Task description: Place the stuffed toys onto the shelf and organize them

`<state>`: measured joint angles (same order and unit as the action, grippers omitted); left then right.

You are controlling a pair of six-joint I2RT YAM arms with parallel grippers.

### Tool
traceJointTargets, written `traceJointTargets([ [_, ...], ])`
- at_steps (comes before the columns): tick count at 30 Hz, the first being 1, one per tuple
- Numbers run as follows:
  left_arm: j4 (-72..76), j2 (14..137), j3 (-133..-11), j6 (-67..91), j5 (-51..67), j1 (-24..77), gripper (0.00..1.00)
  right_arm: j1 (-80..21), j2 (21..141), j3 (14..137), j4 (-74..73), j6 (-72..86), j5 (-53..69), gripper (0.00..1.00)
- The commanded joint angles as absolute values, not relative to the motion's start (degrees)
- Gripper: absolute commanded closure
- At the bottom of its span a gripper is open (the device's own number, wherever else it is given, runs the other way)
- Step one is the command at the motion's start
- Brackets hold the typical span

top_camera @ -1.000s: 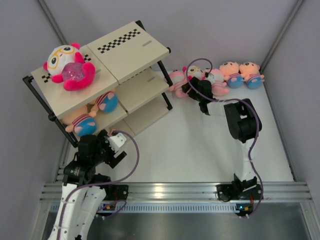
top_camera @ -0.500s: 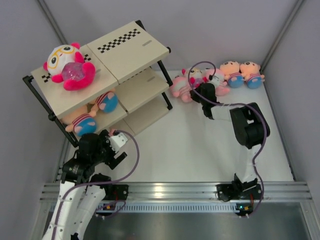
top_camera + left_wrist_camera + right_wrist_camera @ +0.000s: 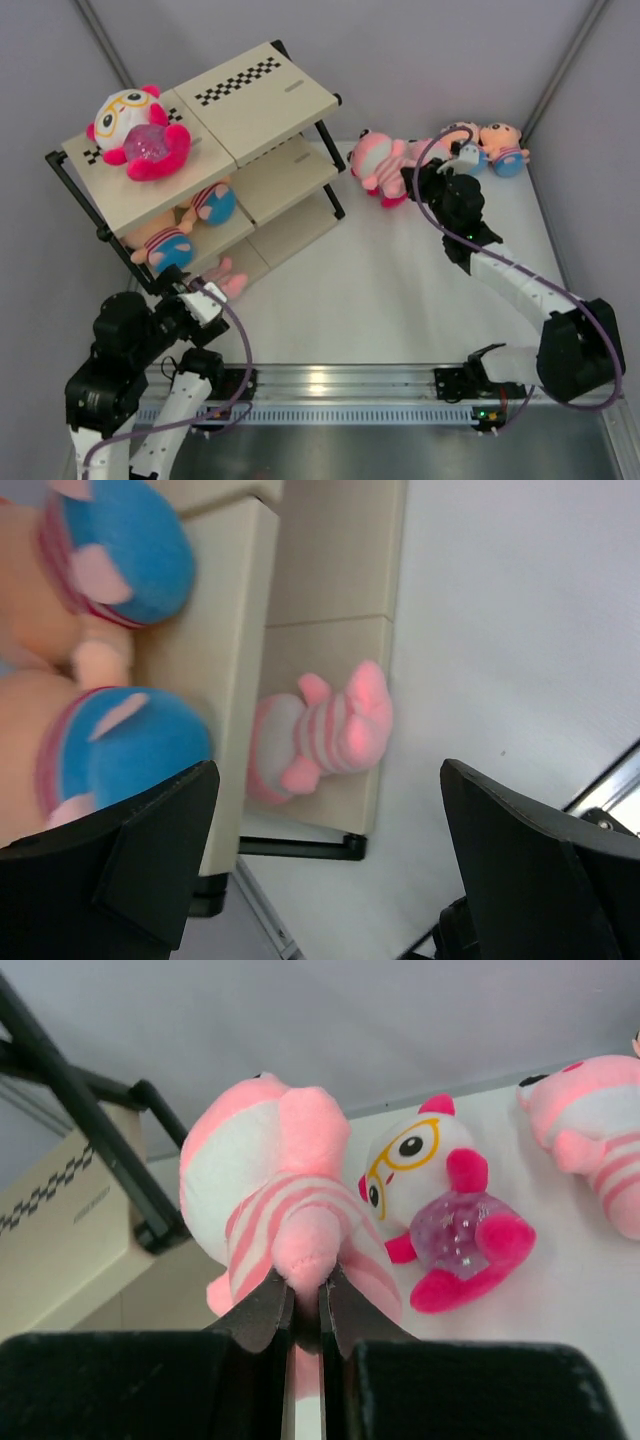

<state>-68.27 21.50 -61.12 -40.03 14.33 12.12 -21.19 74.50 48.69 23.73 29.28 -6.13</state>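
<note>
The shelf's bottom board lies bare (image 3: 292,233) (image 3: 166,1292) beside its pale pink toy. My right gripper moves its toy back and down next, then under the shelf's middle board.
My right gripper (image 3: 307,1295) is shut on a limb of a pale pink striped stuffed toy (image 3: 265,1175), held beside the shelf's right end (image 3: 378,163). A white-headed toy with yellow glasses (image 3: 440,1200) and another pale pink toy (image 3: 600,1130) lie on the table behind it. The shelf (image 3: 265,100) carries a glasses toy (image 3: 140,135) on top, two peach-faced toys (image 3: 210,202) (image 3: 165,247) on the middle board, and a pale pink toy (image 3: 320,735) on the bottom board. My left gripper (image 3: 330,810) hangs open and empty in front of the shelf's near end (image 3: 190,300).
Two peach-faced toys (image 3: 500,148) lie at the far right, by the grey wall. The right half of the shelf's top board (image 3: 290,85) is bare. An aluminium rail (image 3: 340,380) runs along the near table edge.
My right gripper shut on the pale pink toy and drew it out of the row of toys as the arm swung right. The left arm drew back from the shelf, uncovering the bottom-board toy.
</note>
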Motion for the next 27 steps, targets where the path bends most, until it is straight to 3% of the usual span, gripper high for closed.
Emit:
traceJointTargets([
  [1, -70.05, 16.89, -68.98, -38.85, 16.43, 12.22, 0.01, -26.61, 67.34, 46.07, 17.94, 21.90, -5.18, 1.00],
  [11, -70.05, 5.02, -70.41, -32.61, 13.98, 6.69, 0.01, -42.09, 60.99, 38.77, 14.93, 22.76, -4.84, 1.00],
  [22, -68.56, 1.32, -63.55, -30.67, 6.95, 1.76, 0.02, -50.36, 81.28, 42.88, 41.29, 35.06, 1.93, 1.00],
  [27, -66.27, 1.49, -62.05, -30.23, 5.01, 1.67, 0.01, -51.59, 93.24, 48.06, 50.52, 41.83, -3.33, 1.00],
])
